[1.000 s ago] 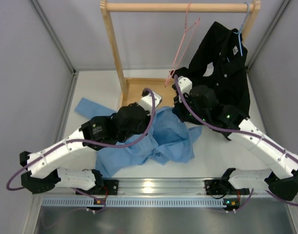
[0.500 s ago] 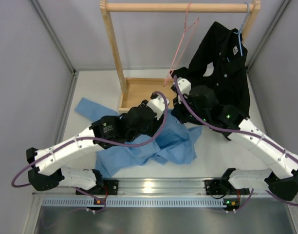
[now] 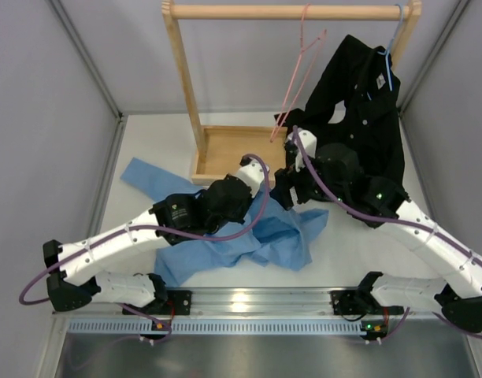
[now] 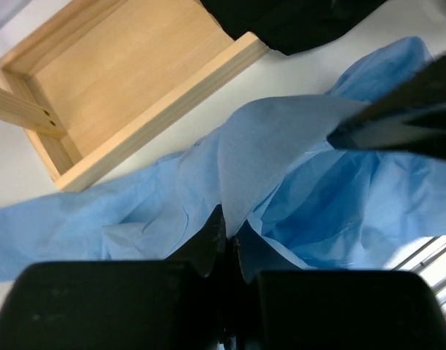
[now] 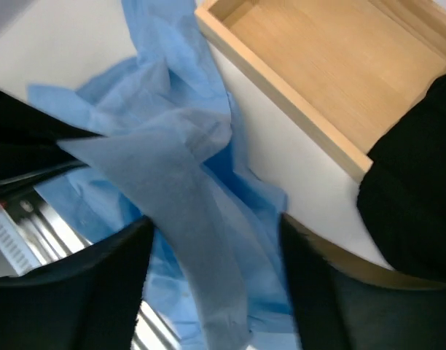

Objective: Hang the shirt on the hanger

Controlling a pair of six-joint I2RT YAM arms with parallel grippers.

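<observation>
The shirt's raised fold is held by my left gripper alone, so my open right gripper will next leave the loose piece of the shirt, rise and move outward onto the pink hanger's bar (image 3: 301, 87).
The light blue shirt (image 3: 253, 236) lies crumpled on the white table between the two arms. My left gripper (image 4: 227, 230) is shut on a raised fold of the shirt (image 4: 281, 138). My right gripper (image 5: 216, 222) stands open just beside it, with a strip of the shirt (image 5: 172, 160) running loose between its wide-apart fingers. From above, the left gripper (image 3: 261, 184) and right gripper (image 3: 283, 189) meet over the shirt's far edge. The pink hanger (image 3: 298, 75) hangs tilted from the wooden rod (image 3: 288, 11), behind and above both grippers.
A black buttoned shirt (image 3: 367, 118) hangs on a light blue hanger (image 3: 391, 67) at the rod's right end, draping down behind the right arm. The rack's shallow wooden base tray (image 3: 225, 146) lies just beyond the grippers. Grey walls close in both sides.
My right gripper has opened and let go of the shirt fold. My left gripper moved right toward it and has closed on that fold.
</observation>
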